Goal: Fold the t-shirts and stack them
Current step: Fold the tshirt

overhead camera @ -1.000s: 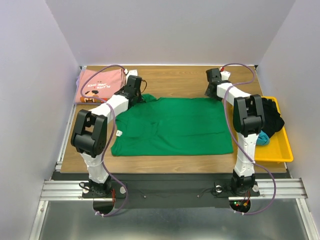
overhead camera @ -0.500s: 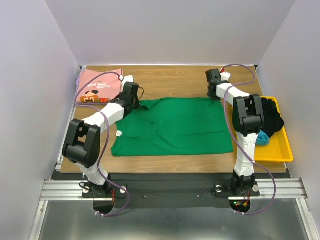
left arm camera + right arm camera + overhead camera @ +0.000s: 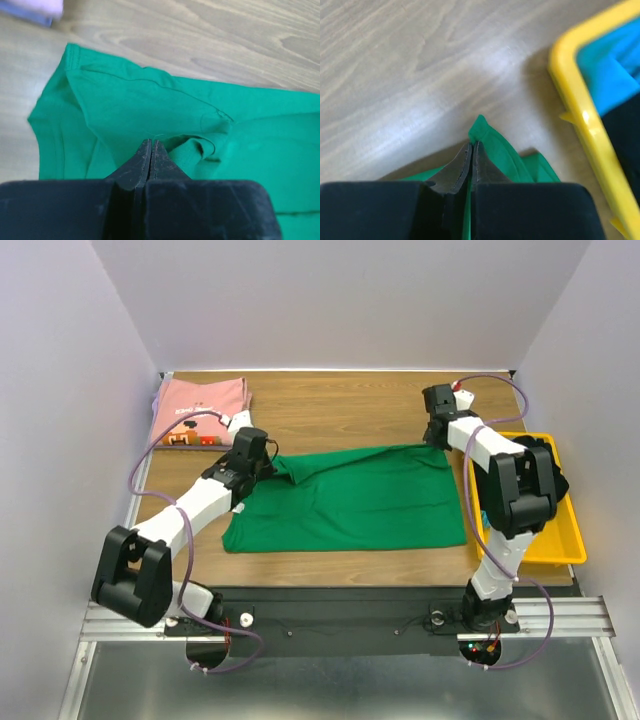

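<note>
Next, the left gripper draws the pinched cloth back over the shirt's near part and releases it there, since that part lies back of the gripper, still uncovered.
The green t-shirt lies spread across the middle of the table, its far edge lifted and drawn toward the near side. My left gripper is shut on the shirt's far left part near the collar; the left wrist view has the closed jaws pinching green cloth. At the far right corner, my right gripper is shut on the cloth, and a green corner pokes up past its tips. The pink t-shirt rests folded at the back left, graphic up.
A yellow tray stands at the right edge, holding dark cloth and a teal piece; its rim is close beside my right gripper. Walls enclose the table on the left, back and right.
My right gripper closed on the shirt's far right corner. Both grippers moved toward the near side, pulling the green shirt's far edge along and starting a fold.
</note>
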Tool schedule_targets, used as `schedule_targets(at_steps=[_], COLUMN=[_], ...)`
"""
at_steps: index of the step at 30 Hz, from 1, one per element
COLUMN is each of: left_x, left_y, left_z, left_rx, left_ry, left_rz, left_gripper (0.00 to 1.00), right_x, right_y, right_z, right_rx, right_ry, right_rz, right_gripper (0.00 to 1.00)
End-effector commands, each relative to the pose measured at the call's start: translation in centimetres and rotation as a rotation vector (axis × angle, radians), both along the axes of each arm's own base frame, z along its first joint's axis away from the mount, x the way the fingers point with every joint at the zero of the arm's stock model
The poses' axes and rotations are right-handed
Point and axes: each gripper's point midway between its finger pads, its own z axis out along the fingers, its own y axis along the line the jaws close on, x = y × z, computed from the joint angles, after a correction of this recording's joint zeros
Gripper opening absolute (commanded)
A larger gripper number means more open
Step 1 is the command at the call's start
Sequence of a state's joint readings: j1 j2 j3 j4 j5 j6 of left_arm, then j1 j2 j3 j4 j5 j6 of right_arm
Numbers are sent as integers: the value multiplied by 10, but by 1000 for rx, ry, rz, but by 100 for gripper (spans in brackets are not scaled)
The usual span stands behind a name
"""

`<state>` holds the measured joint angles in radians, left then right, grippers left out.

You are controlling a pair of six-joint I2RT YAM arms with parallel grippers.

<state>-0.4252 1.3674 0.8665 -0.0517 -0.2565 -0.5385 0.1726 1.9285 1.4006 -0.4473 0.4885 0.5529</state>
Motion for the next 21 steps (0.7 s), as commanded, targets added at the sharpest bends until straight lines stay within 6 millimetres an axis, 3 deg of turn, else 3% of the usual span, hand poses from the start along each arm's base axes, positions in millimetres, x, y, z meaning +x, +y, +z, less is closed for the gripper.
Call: schedule_targets(at_steps=[1,4,5,11,14,17,20,21], left_x=[-23,-34,-37,-60,-76,-87,-108,-116], left_y=[7,11,12,16,21,17,11,14], left_z=[7,14,16,9,-7,-10,-26,-34], left_rx=[-79,-101,-105,-139,-142,-189,-226,-233], left_ry=[5,-13,-18,-5,26,37,97,130], left_rz=[72,83,87,77,85,71,37,71], left_gripper=[0,0,0,0,0,0,1,19], right_x=[-14,-22,-30,-50,-66,-82,-99,-102], right_y=[0,-1,-2,-4,-6,-9,-7,-6], right_z=[21,32,28,35,28,19,8,11], right_rx=[-3,1,-1,4,14,14,40,48], right_ry=[-39,-61,-47,-58,-40,-17,9,2], right_rz=[7,9,9,18,14,3,8,11], right_gripper=[0,0,0,0,0,1,9,12])
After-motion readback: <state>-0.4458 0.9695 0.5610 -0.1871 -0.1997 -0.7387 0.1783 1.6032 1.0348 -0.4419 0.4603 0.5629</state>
